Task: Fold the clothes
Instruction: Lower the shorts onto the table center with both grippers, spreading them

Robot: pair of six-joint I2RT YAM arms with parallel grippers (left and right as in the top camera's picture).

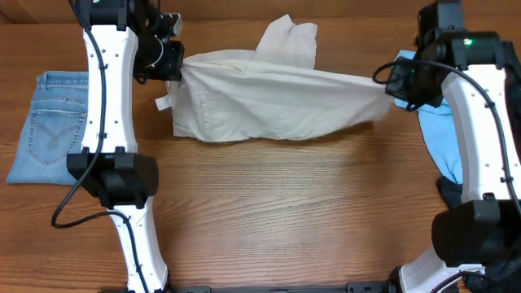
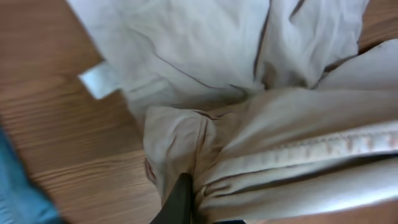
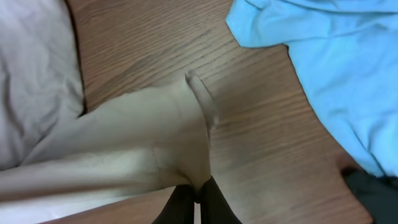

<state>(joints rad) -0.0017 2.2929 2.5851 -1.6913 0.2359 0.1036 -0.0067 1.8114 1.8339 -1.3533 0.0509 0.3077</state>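
The left gripper draws the beige shorts (image 1: 269, 102) back and down over the bare wood in front next, then releases the shorts' waistband end.
The pale beige shorts (image 1: 269, 102) hang stretched between my two grippers above the far half of the table. My left gripper (image 1: 172, 67) is shut on the left end of the waistband; in the left wrist view the beige cloth (image 2: 280, 155) bunches at my left gripper (image 2: 186, 199). A white label (image 2: 98, 81) hangs off the cloth. My right gripper (image 1: 389, 84) is shut on the right end; in the right wrist view the cloth corner (image 3: 155, 137) is pinched at my right gripper (image 3: 199, 198). One leg sticks up at the back (image 1: 289, 41).
Folded blue denim jeans (image 1: 49, 126) lie at the far left. A light blue shirt (image 1: 444, 138) lies at the right under my right arm, also in the right wrist view (image 3: 323, 68). A dark item (image 1: 452, 191) lies beside it. Bare wood table (image 1: 285, 212) in front.
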